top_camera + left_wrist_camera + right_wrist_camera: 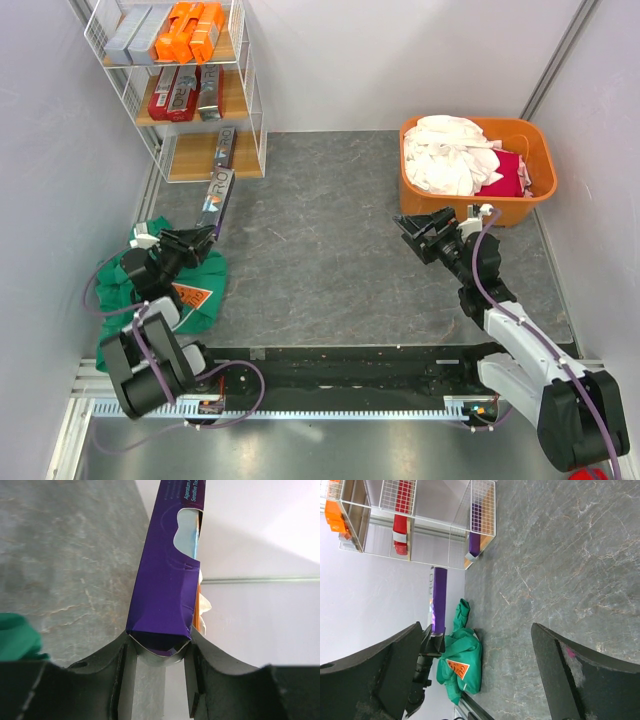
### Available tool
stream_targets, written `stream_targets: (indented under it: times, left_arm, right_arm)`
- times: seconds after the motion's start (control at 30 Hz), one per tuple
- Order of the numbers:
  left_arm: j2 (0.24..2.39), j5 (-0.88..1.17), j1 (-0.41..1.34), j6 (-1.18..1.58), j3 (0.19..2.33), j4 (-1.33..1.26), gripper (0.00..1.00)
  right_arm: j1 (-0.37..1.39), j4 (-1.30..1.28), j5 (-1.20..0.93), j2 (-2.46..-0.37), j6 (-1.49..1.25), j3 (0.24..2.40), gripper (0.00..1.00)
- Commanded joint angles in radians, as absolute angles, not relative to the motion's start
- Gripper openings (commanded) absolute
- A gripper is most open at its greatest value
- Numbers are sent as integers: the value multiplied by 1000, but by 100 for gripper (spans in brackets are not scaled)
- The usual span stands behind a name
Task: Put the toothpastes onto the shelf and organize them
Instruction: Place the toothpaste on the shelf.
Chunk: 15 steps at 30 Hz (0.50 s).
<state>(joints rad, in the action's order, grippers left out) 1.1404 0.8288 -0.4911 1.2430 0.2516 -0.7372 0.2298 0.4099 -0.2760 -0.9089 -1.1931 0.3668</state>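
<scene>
The robot will move the left gripper outward to the bare wood of the bottom board beside the lying purple carton and release there, because that part of the board is still empty.
My left gripper (196, 240) is shut on the near end of a purple-and-white toothpaste carton (218, 198), which points up toward the shelf (250, 110). In the left wrist view the purple carton (165, 580) sits squeezed between my fingers (102, 672), its end flap pinched at my gripper (157, 647). On the shelf, silver-grey cartons (135, 30) and orange cartons (190, 30) fill the top tier, red ones (172, 92) the middle, and one purple carton (226, 145) lies on the bottom board. My right gripper (425, 232) stands open and holds nothing; in its wrist view it (477, 670) faces the held carton (439, 600).
A green cloth (185, 290) lies crumpled under and beside my left arm. An orange tub (530, 195) of white and red laundry stands at the back right, just behind my right gripper. Grey walls close in both sides.
</scene>
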Motion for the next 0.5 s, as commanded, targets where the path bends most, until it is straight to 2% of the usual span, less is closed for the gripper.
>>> stream_targets:
  times: [0.0,0.17,0.47]
  left_arm:
    - [1262,881,-517,1250,331,-830,23]
    - [1385,879,-529,1267,434,-896,22]
    - [1615,825,-525,1270,621,-847,21]
  right_arm:
    - [232,460,-298,-930,-1170,376,98]
    - [233,463,-307,-953,-1166,387,98]
    - [232,477,-316,-997,-1172,393,98]
